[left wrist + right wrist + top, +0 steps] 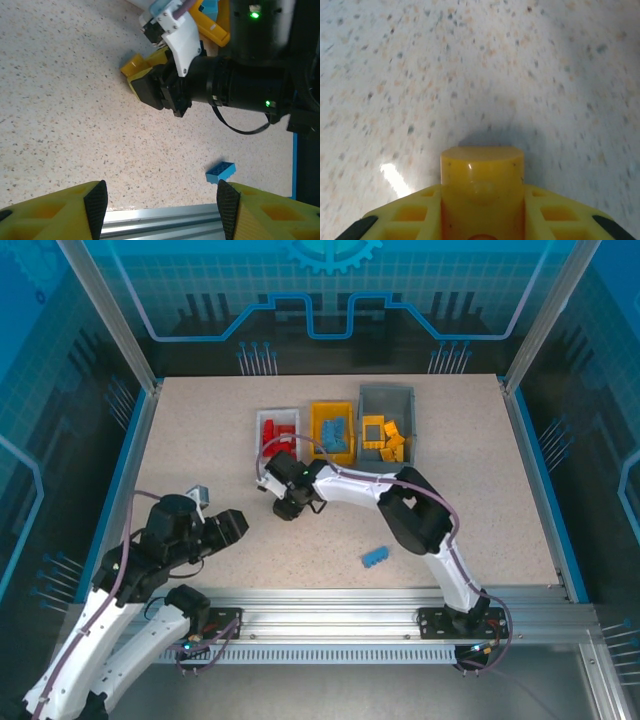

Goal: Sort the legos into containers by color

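Note:
I'll raise my right gripper, carry the orange-yellow lego outward past the yellow bin point(318, 425), and lower to release it in the dark grey bin, since matching legos lie there.
My right gripper point(284, 506) is low over the table in front of the bins, shut on an orange-yellow lego point(482, 172) that sticks out between its fingertips point(134, 66). A lone blue lego point(376, 556) lies on the table near the front rail, also seen as the blue brick point(220, 171) in the left wrist view. My left gripper point(161, 202) hangs open and empty at the front left point(237, 525). At the back stand the white bin point(264, 418) with red legos, the yellow bin point(318, 425) with blue legos, and the dark grey bin point(384, 398) with orange-yellow legos.
An aluminium rail point(340, 600) runs along the near table edge, with blue side rails left and right. The right arm's forearm point(350, 486) stretches across the middle of the table towards the left.

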You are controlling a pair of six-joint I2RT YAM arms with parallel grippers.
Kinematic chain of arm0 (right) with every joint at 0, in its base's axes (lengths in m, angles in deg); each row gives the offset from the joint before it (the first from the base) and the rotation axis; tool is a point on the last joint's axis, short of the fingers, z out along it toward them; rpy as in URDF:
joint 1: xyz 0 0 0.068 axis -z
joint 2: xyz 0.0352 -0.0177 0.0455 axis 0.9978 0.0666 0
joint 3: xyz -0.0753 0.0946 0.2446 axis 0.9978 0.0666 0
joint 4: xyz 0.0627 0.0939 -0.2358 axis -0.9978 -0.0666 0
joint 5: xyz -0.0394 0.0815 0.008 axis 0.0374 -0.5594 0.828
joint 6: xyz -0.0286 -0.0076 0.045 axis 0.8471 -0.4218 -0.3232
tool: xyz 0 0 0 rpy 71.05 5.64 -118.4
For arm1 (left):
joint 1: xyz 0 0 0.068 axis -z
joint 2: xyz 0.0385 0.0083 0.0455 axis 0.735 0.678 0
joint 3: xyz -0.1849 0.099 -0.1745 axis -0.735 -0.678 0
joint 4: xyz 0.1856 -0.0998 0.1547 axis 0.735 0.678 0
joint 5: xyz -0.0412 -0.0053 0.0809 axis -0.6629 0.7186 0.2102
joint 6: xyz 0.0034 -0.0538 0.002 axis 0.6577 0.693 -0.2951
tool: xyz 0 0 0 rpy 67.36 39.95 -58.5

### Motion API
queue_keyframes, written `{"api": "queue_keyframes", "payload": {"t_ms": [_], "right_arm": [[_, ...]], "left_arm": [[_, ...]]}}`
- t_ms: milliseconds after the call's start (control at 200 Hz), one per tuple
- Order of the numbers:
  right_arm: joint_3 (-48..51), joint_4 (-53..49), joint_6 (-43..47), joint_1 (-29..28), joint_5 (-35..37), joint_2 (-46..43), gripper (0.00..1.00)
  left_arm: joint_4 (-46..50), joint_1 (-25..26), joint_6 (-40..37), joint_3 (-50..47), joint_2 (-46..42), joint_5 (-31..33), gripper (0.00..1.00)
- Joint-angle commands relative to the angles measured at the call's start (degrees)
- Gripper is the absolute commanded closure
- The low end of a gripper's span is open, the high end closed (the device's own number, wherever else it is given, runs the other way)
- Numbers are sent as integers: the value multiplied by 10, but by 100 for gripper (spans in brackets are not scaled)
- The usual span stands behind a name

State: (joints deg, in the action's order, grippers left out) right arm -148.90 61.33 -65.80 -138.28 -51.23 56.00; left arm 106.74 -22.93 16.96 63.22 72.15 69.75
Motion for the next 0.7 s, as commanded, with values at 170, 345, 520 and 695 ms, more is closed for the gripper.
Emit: {"api": "queue_keyframes", "payload": {"t_ms": [170, 345, 520, 695], "right_arm": [[171, 40, -135, 81, 70, -293, 75], [202, 2, -180, 200, 81, -344, 75], [133, -58, -215, 279, 86, -271, 74], [59, -103, -232, 311, 87, -173, 74]], "left_arm": [[-151, 16, -9, 39, 133, -102, 36], [-232, 147, -43, 110, 283, -24, 36], [-285, 237, -78, 178, 407, 36, 36], [-304, 295, -111, 216, 474, 74, 36]]}}
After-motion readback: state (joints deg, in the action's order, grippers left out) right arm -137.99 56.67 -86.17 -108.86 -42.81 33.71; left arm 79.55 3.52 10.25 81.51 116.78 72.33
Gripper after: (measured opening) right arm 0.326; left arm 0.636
